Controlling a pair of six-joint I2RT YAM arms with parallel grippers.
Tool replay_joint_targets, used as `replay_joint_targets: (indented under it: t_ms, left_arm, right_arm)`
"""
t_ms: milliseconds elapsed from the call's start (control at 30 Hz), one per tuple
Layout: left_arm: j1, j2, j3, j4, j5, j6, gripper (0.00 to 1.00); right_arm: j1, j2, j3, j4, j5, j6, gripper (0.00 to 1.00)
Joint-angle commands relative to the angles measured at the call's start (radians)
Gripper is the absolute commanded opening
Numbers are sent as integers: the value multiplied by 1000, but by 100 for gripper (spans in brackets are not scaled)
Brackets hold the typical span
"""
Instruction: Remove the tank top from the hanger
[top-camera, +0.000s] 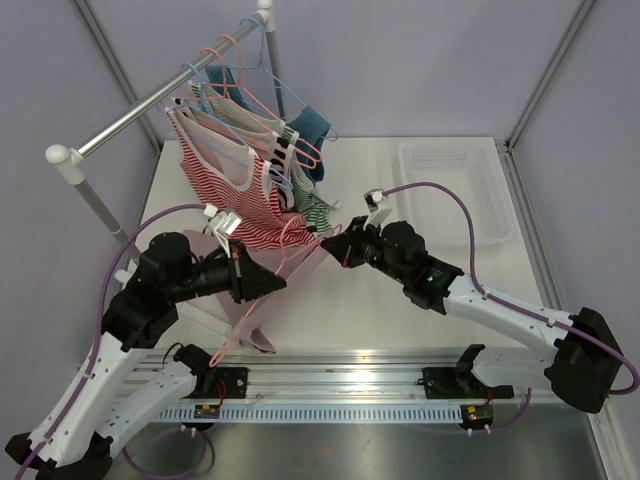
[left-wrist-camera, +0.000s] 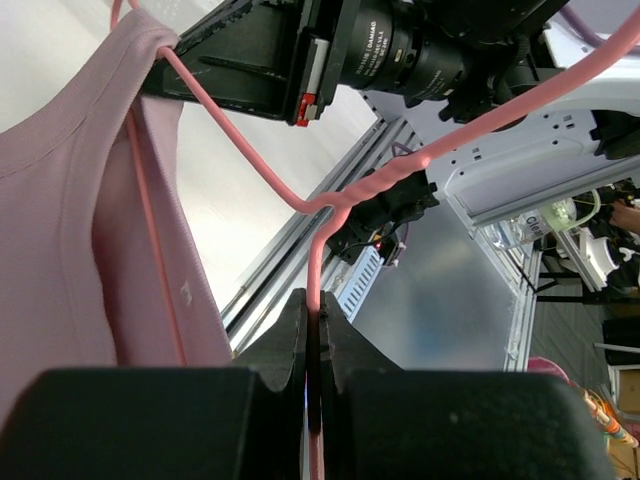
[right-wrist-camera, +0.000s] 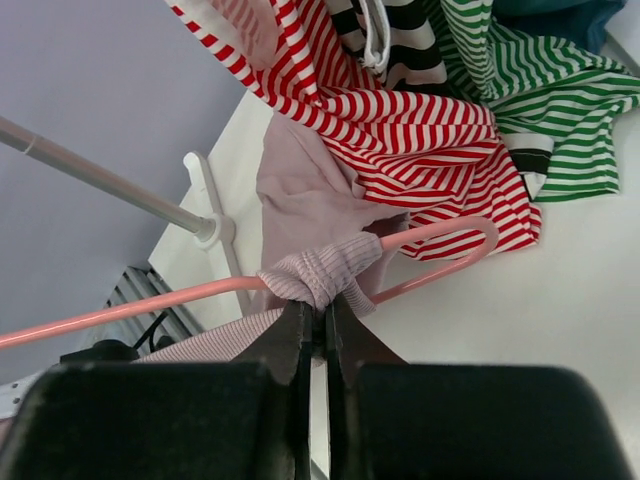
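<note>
I will next lift the tank top's strap to the right in the top view with my right gripper, then lower it over bare table, because the strap still wraps around the hanger's end.
The pale pink tank top hangs on a pink wire hanger held low over the table's near left. My left gripper is shut on the hanger's wire stem just below its twisted neck. My right gripper is shut on the tank top's ribbed strap, bunched up on the hanger's rounded shoulder end. In the top view, the right gripper meets the left gripper from the right. The pink fabric drapes to the left of the hanger wire in the left wrist view.
A clothes rack rail crosses the back left and carries several hangers with red, green and black striped garments. Their hems lie on the table just beyond the right gripper. A white tray sits at the back right. The rack's foot stands nearby.
</note>
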Motion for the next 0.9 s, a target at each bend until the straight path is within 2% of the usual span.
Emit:
replay_joint_targets:
  t_ms: [0,100,233,333,367,500,633,733,867]
  left_arm:
    - [-6,-16,55,-3,-31,40,0]
    - [-6,-5,84,-95,-114,93,0]
    - [-6,-8,104,-112,-51,126,0]
    - [-6,-14,111,-55,77,107,0]
    - [-6,-17,109,18,155,68,0]
    - [-6,-8,149,150,220,-3,0]
    - [-8,28,203,311,178,-60,0]
    - [-12,56,212,475,86,-80,0]
    - [-40,142,200,696,-107,-31,0]
  right_arm:
    - [6,-37,24,-30,85,-46,0]
    - [2,-71,25,-139,160,-81,0]
    - [-57,-126,51,-300,287,-106,0]
    - [-172,-156,108,-408,275,-132,0]
    - [-230,-160,128,-431,273,-151,0]
    - [-286,-161,245,-530,241,-207,0]
    - [-286,-157,361,-550,42,-241,0]
    - [-287,-166,421,-546,-152,-241,0]
    - [-286,-187,498,-547,-329,-227,0]
